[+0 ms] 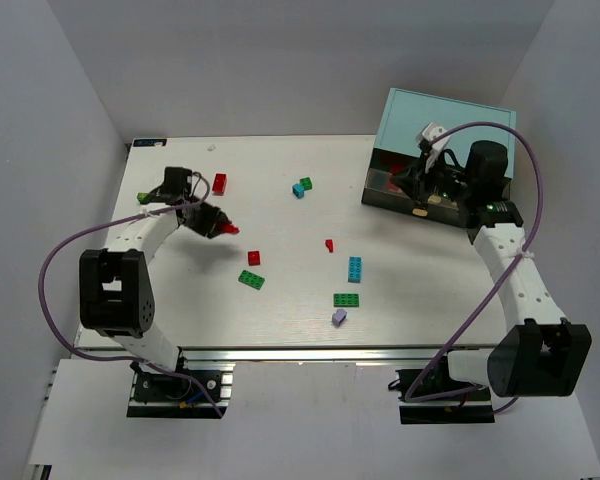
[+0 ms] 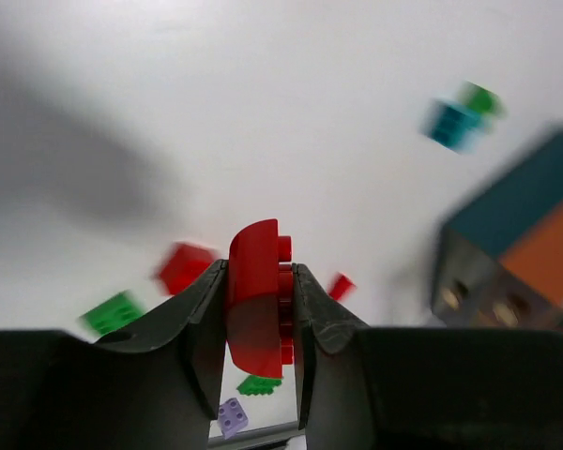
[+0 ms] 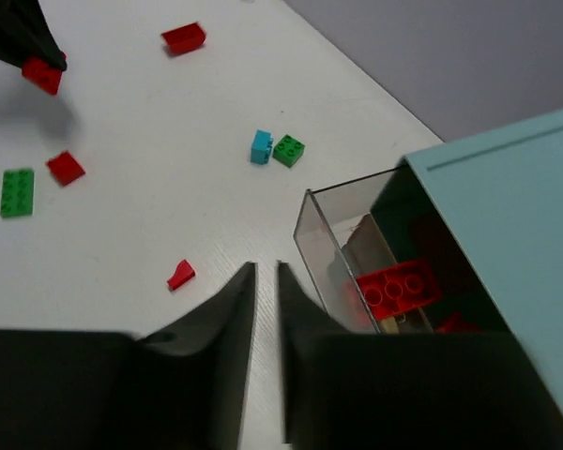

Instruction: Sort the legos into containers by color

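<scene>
The left gripper rises and swings outward and across the table toward the teal cabinet, over the open clear drawer (image 1: 389, 178) (image 2: 542, 246) next, because the drawer holds red bricks.
My left gripper (image 1: 220, 228) is shut on a red brick (image 2: 258, 291) and holds it above the table's left part. Loose legos lie on the white table: red ones (image 1: 219, 183) (image 1: 253, 258) (image 1: 329, 244), green ones (image 1: 251, 279) (image 1: 346, 300) (image 1: 306, 183), cyan ones (image 1: 354, 268) (image 1: 298, 190) and a lavender one (image 1: 339, 317). The teal cabinet (image 1: 442, 125) stands at the back right. One clear drawer (image 3: 328, 234) is pulled out and holds red bricks (image 3: 399, 286). My right gripper (image 3: 266, 272) hovers over that drawer, jaws nearly together and empty.
A small green piece (image 1: 142, 197) lies near the table's left edge. White walls close in the table at the back and sides. The right arm (image 1: 510, 260) and its purple cable (image 1: 536, 190) arch beside the cabinet.
</scene>
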Motion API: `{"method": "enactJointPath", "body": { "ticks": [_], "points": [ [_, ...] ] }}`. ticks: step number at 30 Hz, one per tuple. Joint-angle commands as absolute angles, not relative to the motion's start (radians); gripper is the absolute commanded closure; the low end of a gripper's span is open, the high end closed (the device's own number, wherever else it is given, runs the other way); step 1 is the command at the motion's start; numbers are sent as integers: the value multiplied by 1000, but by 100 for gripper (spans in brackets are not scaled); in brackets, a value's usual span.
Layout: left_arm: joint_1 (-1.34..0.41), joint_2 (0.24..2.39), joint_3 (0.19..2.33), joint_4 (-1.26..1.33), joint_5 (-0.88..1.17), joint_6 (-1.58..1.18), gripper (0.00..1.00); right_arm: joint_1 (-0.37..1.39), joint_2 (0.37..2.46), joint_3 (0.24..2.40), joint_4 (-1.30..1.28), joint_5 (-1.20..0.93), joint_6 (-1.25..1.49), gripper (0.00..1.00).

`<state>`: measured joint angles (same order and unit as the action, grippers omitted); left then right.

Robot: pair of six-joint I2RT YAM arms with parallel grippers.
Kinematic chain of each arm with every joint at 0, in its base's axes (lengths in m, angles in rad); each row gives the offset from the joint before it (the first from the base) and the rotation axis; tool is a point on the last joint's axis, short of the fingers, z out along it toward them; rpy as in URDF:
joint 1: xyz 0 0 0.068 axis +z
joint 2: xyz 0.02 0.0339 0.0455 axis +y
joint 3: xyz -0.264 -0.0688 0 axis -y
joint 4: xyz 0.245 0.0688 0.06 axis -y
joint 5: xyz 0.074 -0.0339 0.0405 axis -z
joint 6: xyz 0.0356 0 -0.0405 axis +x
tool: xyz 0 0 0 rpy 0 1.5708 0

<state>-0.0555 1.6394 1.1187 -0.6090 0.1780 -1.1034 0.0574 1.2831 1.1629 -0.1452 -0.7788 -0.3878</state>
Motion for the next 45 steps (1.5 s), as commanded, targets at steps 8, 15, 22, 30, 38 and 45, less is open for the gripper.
{"method": "enactJointPath", "body": {
  "ticks": [8, 15, 22, 30, 38, 45],
  "points": [
    [-247, 1742, 1487, -175, 617, -888, 100, 51, 1264, 1250, 59, -443, -32, 100],
    [-406, 2060, 2000, -216, 572, -969, 100, 48, 1213, 1224, 106, -338, 23, 100],
    [-509, 2197, 2189, -106, 418, -1089, 100, 40, 1167, 1175, 117, -290, 25, 100],
    [-592, 2235, 2197, 33, 230, -1114, 100, 32, 1140, 1141, 129, -281, 49, 100],
    [-646, 2318, 2261, 86, 235, -1077, 100, 23, 1118, 1117, 140, -272, 52, 100],
    [-655, 2361, 2258, 63, 278, -1057, 100, 15, 1106, 1100, 149, -279, 64, 99]
  ]
}}
